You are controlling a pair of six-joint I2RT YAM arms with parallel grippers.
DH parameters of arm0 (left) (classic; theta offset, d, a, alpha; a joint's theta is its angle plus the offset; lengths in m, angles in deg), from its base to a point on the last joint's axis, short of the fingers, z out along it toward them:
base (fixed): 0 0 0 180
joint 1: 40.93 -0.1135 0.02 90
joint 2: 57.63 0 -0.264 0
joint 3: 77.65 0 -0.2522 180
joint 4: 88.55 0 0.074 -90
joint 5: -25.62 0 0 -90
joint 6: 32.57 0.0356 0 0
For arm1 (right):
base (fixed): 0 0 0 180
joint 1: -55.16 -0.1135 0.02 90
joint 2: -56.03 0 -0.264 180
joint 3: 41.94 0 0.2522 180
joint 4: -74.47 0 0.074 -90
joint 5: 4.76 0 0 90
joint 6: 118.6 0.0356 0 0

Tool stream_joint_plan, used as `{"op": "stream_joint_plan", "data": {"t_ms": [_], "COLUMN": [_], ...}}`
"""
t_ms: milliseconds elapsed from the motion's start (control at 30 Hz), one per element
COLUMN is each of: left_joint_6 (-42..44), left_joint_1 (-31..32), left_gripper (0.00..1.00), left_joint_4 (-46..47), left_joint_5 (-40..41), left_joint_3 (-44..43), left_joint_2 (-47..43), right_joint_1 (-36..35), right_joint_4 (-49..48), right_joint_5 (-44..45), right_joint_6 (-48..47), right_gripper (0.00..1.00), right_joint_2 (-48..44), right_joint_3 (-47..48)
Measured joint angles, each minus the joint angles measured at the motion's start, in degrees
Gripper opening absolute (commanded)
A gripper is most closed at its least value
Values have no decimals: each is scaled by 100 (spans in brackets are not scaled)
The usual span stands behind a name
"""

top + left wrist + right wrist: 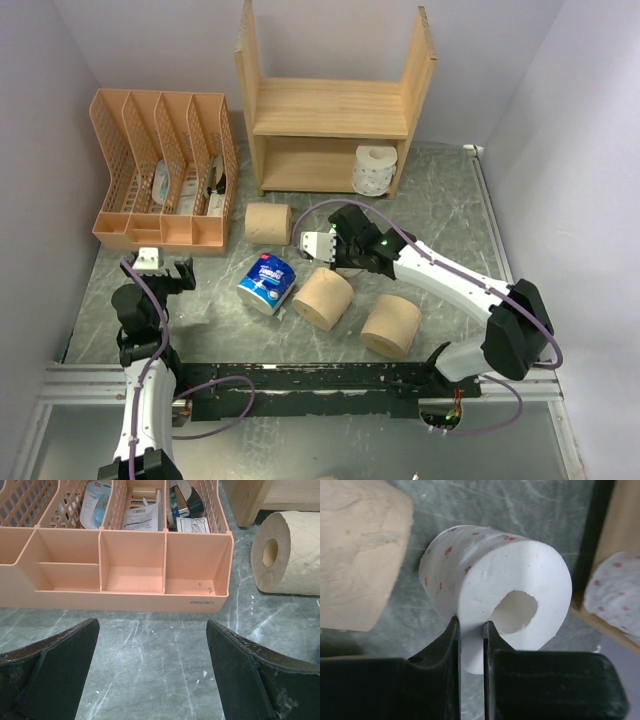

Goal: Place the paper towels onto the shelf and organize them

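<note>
My right gripper moves outward onto the shelf's lower level next and releases the held roll there, as the spot (330, 176) (623, 530) beside the standing white roll is empty.
My right gripper (471, 625) is shut on the wall of a white roll with small red flowers (485, 575), held low over the table in front of the wooden shelf (330, 108). In the top view this gripper (345, 252) hides the roll. A second white roll (375, 168) stands on the shelf's lower tier, at the right. Three tan rolls (268, 223) (323, 297) (391, 325) and a blue-and-white wrapped roll (267, 283) lie on the table. My left gripper (152, 625) is open and empty near the table's left side (165, 268).
A peach mesh file organizer (160, 170) with small items stands at the back left, just ahead of my left gripper (130, 575). One tan roll (285, 552) lies to the organizer's right. Grey walls close in both sides.
</note>
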Motion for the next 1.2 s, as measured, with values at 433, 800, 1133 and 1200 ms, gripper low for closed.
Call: {"op": "stream_joint_plan", "data": {"t_ms": [433,800,1133,1200], "left_joint_6": [-2,-2,-2,-2], "left_joint_1": [-74,-85,-85,-85], "left_gripper": [100,100,100,100], "left_joint_4": [0,0,0,0], "left_joint_5": [-96,-114,-116,-116], "left_joint_3": [0,0,0,0], "left_joint_2": [22,0,-20,-20], "right_joint_1": [363,1134,1156,1158], "right_joint_4": [-916,-1626,-1958,-2011], "right_joint_5": [254,-4,24,44], "right_joint_6": [-1045,-1499,-1550,-1547], "right_gripper": [0,0,0,0], "right_joint_2": [647,1626,2330,2398], "right_joint_3": [1062,2135,2498,2500]}}
